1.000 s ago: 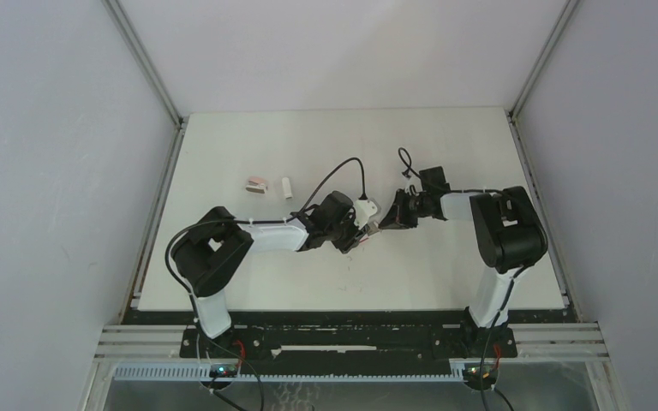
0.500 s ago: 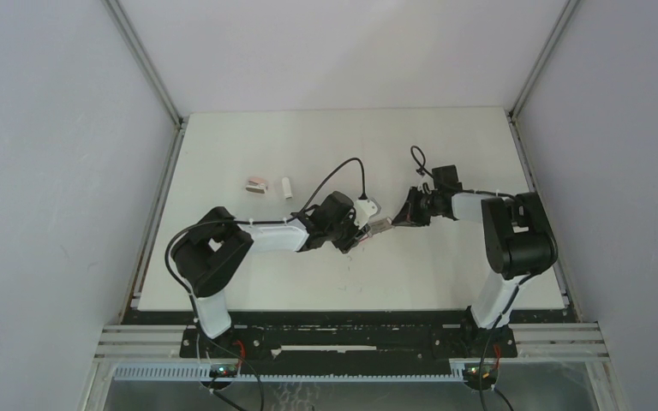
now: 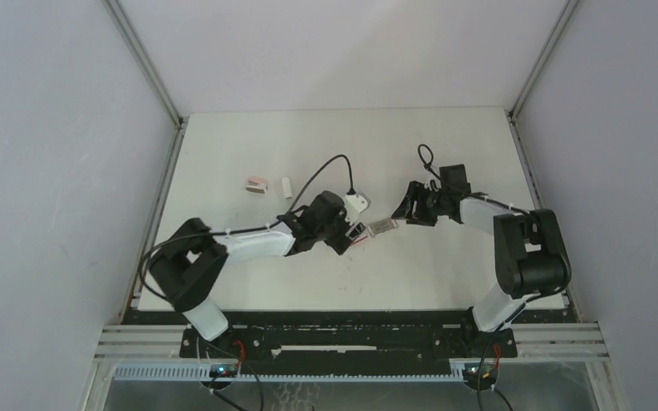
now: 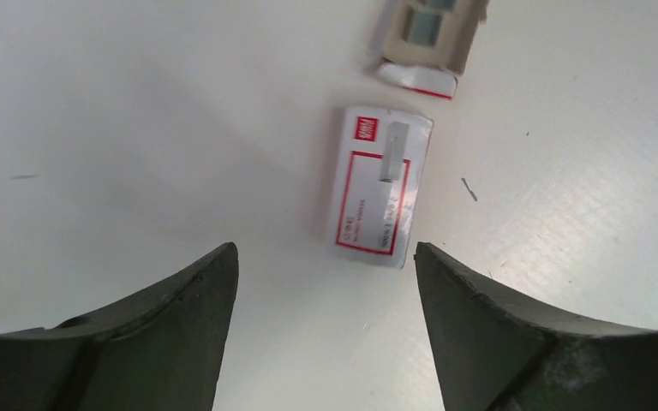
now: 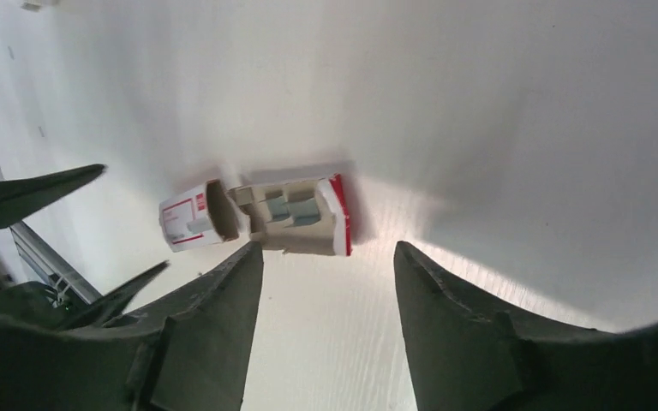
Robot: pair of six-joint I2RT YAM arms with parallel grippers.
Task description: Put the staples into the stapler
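Note:
My left gripper is to swing outward next, turning away from the sleeve, and then it needs to move down onto the short white piece (image 3: 287, 187) beside the pink-and-white thing.
The staples (image 5: 295, 208) lie as silvery strips in a grey tray (image 4: 428, 30) pulled out of its red-and-white sleeve (image 4: 379, 199). Tray (image 3: 381, 226) and sleeve (image 5: 193, 220) rest end to end on the white table between the two arms. My left gripper (image 4: 326, 257) is open, just short of the sleeve, with nothing between its fingers. Facing it, my right gripper (image 5: 326, 248) is also open and empty, a little short of the tray. A small pink-and-white thing (image 3: 257, 184) at the far left may be the stapler; it is too small to tell.
A short white piece (image 3: 287, 187) lies beside the pink-and-white thing. The left arm's black cable (image 3: 330, 167) loops above its wrist. Metal frame rails (image 3: 158, 218) run along the table's left and right sides.
Both grippers have opened and let go of the box. The tray now lies drawn out of the sleeve on the table. The right gripper has drawn back to the right.

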